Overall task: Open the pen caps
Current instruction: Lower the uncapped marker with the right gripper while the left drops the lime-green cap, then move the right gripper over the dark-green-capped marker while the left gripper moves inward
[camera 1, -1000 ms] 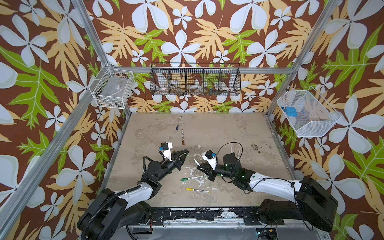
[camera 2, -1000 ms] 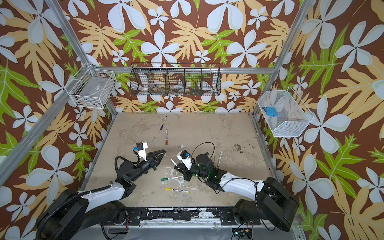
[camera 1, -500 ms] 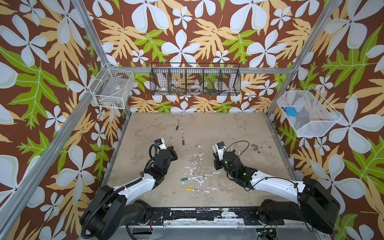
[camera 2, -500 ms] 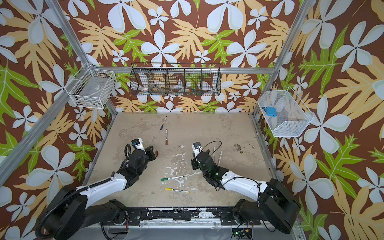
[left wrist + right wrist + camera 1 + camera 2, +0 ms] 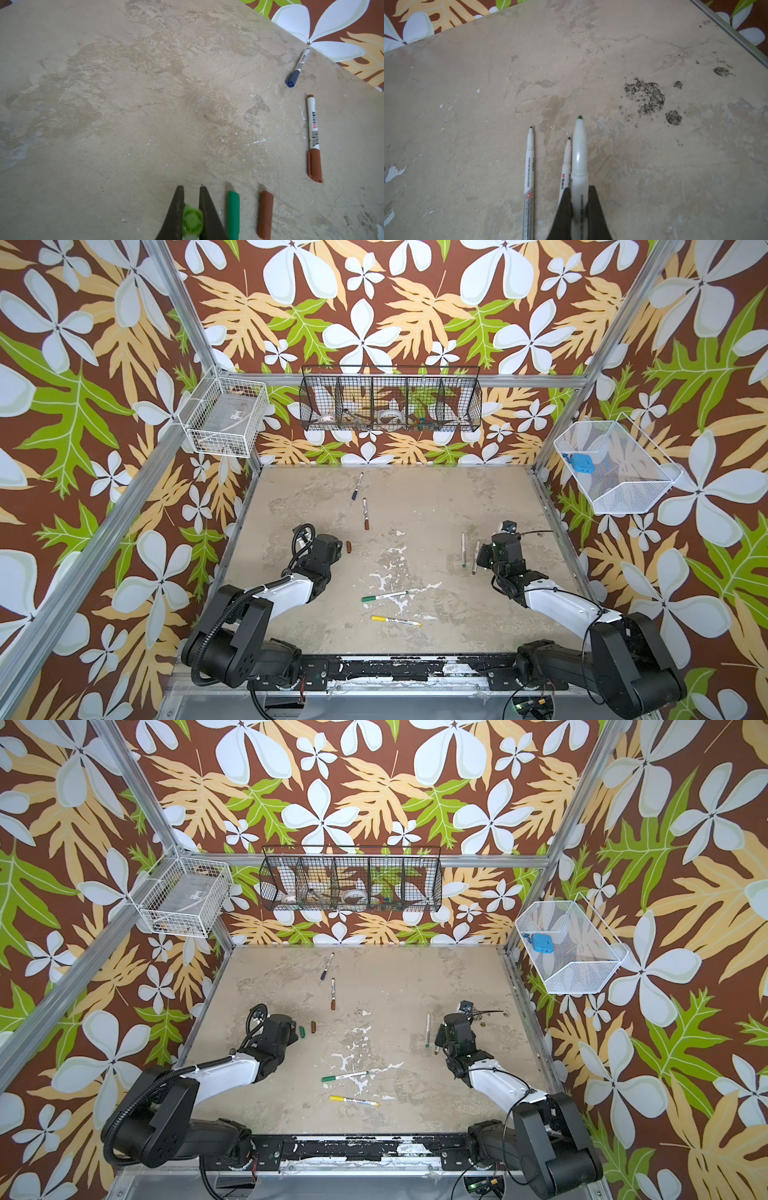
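The robot's left gripper should next go down and let go of the light green pen cap beside the loose green cap (image 5: 233, 214), as bare table is just below the gripper's fingers there.
My left gripper (image 5: 192, 188) is shut on a light green pen cap (image 5: 192, 220), low over the table. Beside it lie a loose green cap (image 5: 233, 214) and a loose brown cap (image 5: 265, 215). My right gripper (image 5: 579, 188) is shut on an uncapped white marker barrel (image 5: 579, 155) with a green tip, next to two bare barrels (image 5: 529, 176) lying on the table at the right. In both top views the arms are far apart, left (image 5: 328, 549) and right (image 5: 500, 549). Capped pens lie loose: green (image 5: 384, 596), yellow (image 5: 395, 620), brown (image 5: 313, 137) and blue (image 5: 298, 67).
A black wire basket (image 5: 390, 400) hangs on the back wall, a white one (image 5: 226, 418) at the left corner and another (image 5: 615, 468) with a blue object on the right wall. Metal frame rails edge the worn beige table (image 5: 415, 506).
The grippers were together at the table's middle. They have pulled apart, the left one going left with the light green cap and the right one going right with the barrel.
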### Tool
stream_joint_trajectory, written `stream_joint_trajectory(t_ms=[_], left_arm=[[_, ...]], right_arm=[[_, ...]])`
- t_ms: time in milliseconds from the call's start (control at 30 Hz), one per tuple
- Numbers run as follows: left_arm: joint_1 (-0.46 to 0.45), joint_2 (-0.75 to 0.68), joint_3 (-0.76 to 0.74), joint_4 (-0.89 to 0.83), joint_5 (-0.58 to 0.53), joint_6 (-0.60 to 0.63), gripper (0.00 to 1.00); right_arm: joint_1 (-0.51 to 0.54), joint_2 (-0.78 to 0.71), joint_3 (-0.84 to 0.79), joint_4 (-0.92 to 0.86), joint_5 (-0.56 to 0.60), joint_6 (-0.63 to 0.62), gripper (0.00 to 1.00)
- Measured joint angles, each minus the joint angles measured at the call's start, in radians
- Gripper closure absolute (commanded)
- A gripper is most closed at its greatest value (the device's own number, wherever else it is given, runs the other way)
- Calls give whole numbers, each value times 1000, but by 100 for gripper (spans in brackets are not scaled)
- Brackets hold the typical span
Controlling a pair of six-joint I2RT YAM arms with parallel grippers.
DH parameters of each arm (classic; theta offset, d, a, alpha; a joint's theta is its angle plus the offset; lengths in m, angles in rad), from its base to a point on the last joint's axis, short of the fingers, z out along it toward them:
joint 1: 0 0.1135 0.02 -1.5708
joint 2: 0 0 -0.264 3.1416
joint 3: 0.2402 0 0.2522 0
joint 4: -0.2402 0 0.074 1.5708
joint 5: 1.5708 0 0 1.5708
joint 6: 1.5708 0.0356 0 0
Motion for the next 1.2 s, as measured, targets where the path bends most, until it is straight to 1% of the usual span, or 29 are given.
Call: stream_joint_trajectory(t_ms=[67,300,467,567,667,733,833,933,967,1100,1167,1200], left_arm=[[5,6,0,-5,0,-1,99],[24,40,0,-5,16,-5,99],[35,92,7,3,60,-5,99],[40,125,23,13,81,-5,96],[45,142,32,31,91,-5,89],[47,145,33,36,97,-5,80],[51,148,33,28,117,-5,72],[52,150,33,33,125,-4,66],[52,151,33,38,129,-5,65],[57,155,34,56,143,-5,57],[58,153,33,61,153,-5,52],[58,148,32,61,161,-4,45]], right_arm=[[-16,18,1,0,-13,16,90],[-47,99,20,1,-54,23,87],[-84,142,18,13,-95,27,86],[-105,181,21,19,-113,31,83],[-116,209,27,28,-130,39,78],[-119,217,31,38,-149,42,71],[-120,221,33,52,-157,41,63],[-120,217,33,54,-158,41,59],[-120,211,31,51,-162,42,58],[-116,133,6,51,-181,38,58],[-91,67,-8,51,-176,26,58],[-67,29,-12,50,-175,19,57]])
